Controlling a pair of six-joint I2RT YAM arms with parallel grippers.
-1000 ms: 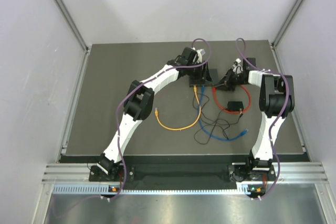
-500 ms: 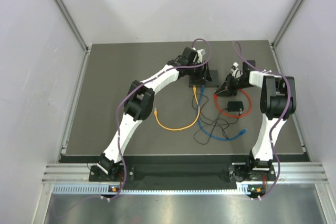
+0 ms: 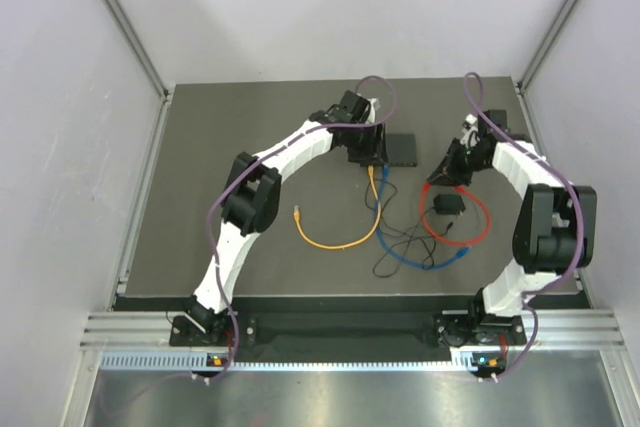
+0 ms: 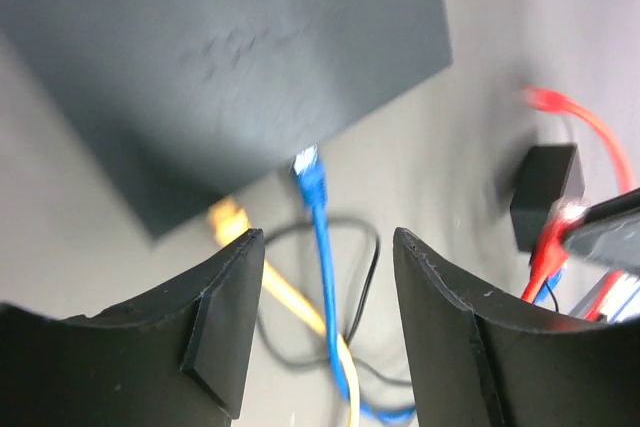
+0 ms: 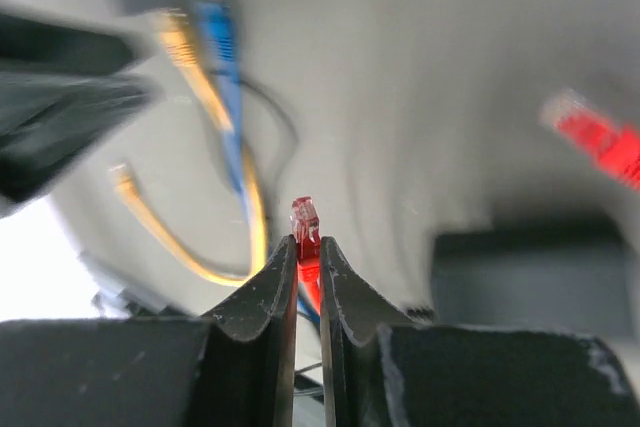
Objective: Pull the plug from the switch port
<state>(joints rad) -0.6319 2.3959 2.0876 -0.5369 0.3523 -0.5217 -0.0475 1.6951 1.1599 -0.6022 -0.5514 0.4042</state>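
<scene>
I will next move my right gripper down and back to lay the red plug over the small black power adapter (image 3: 449, 204) (image 5: 532, 280), because the plug is already clear of the switch.
The switch (image 3: 404, 150) is a flat black box at the back middle of the mat; it also fills the top of the left wrist view (image 4: 230, 57). A blue plug (image 4: 310, 172) and a yellow plug (image 4: 228, 219) sit at its near edge. My left gripper (image 3: 371, 154) is open and empty at the switch's left end, its jaws (image 4: 325, 317) apart over the blue cable. My right gripper (image 3: 440, 174) is to the right of the switch, clear of it, and is shut on the red plug (image 5: 305, 219), which sticks out past the fingertips.
The small black power adapter (image 3: 448, 203) lies inside the red cable loop (image 3: 478, 230). The red cable's other plug (image 5: 600, 142) lies loose. Yellow (image 3: 335, 240), blue (image 3: 425, 257) and thin black cables sprawl in front of the switch.
My right gripper has moved right and away from the switch, carrying the red plug and dragging the red cable. My left gripper has shifted left off the switch's top.
</scene>
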